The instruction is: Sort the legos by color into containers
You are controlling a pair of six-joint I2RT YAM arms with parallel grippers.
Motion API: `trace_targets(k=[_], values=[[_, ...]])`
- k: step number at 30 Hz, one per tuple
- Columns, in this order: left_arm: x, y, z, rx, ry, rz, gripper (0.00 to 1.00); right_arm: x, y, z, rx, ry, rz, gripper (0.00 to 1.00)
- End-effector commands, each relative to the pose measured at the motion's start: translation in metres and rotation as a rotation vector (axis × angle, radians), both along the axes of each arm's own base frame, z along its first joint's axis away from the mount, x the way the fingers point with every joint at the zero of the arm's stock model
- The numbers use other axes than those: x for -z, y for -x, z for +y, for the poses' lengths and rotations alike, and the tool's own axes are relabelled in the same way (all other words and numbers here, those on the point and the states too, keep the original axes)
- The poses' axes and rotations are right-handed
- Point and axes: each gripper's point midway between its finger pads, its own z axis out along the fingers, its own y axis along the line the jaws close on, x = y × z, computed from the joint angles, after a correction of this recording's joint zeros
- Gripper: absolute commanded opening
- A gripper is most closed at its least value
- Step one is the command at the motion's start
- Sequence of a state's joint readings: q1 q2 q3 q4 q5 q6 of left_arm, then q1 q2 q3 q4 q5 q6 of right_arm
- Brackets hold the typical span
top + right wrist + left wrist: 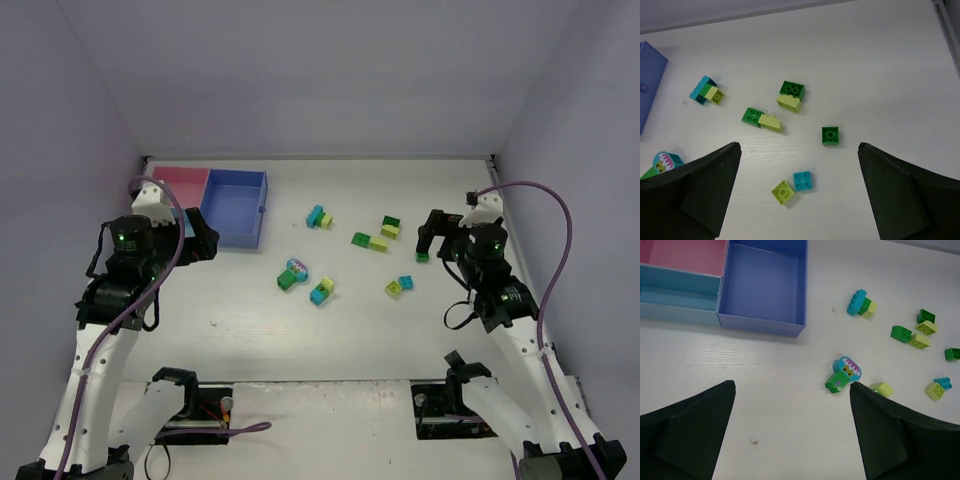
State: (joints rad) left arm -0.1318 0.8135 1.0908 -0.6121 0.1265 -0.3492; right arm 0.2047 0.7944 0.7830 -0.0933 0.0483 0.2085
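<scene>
The teal brick point(803, 180) lies on the table below my right gripper's open fingers, beside the yellow-green brick, and next my right gripper turns down and to the left in the top view onto it.
Legos lie scattered mid-table: a teal, green and yellow-green cluster point(319, 217), a green and yellow-green pair point(762, 119), a dark green brick beside a yellow-green one point(791, 95), a single dark green brick point(830, 135), a teal brick point(803, 180) beside a yellow-green one point(782, 192), and a green piece with a teal flower face point(842, 374). The containers stand at the back left: pink point(685, 252), light blue point(677, 290) and medium blue point(762, 285). My left gripper point(792, 385) hangs open over bare table near the trays. My right gripper point(799, 145) is open high above the table, near the single dark green brick.
A teal and yellow-green pair point(322, 290) lies right of the flower piece. Grey walls close in the table on three sides. The arm bases point(190, 400) sit at the near edge. A purple cable point(560, 250) loops off the right arm.
</scene>
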Motion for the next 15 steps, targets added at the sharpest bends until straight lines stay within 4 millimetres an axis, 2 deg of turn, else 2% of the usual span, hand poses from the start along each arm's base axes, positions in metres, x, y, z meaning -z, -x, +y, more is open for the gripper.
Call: trace_targets(k=[1,3,7,9,12,13,15], values=[[-0.015,-0.01,-0.003,0.008,0.011,-0.069,0.9,-0.027,-0.012,0.001,0.016,-0.013,-0.095,1.0],[-0.013,-0.009,-0.004,0.007,0.016,-0.063,0.9,-0.026,-0.012,0.0,0.032,-0.03,-0.088,1.0],[-0.004,-0.009,-0.004,-0.001,0.022,-0.042,0.9,-0.006,-0.013,0.0,0.054,-0.042,0.003,1.0],[0.002,-0.009,-0.003,-0.003,0.018,-0.024,0.9,0.007,-0.018,-0.006,0.122,-0.062,0.058,1.0],[0.009,-0.009,-0.004,0.003,0.017,0.004,0.9,0.037,-0.02,0.0,0.137,-0.088,0.169,1.0],[0.011,-0.008,-0.005,0.008,0.018,0.015,0.9,0.058,-0.02,-0.001,0.182,-0.105,0.246,1.0],[0.016,-0.008,-0.006,0.012,0.021,0.036,0.9,0.077,-0.018,0.002,0.214,-0.13,0.324,1.0]])
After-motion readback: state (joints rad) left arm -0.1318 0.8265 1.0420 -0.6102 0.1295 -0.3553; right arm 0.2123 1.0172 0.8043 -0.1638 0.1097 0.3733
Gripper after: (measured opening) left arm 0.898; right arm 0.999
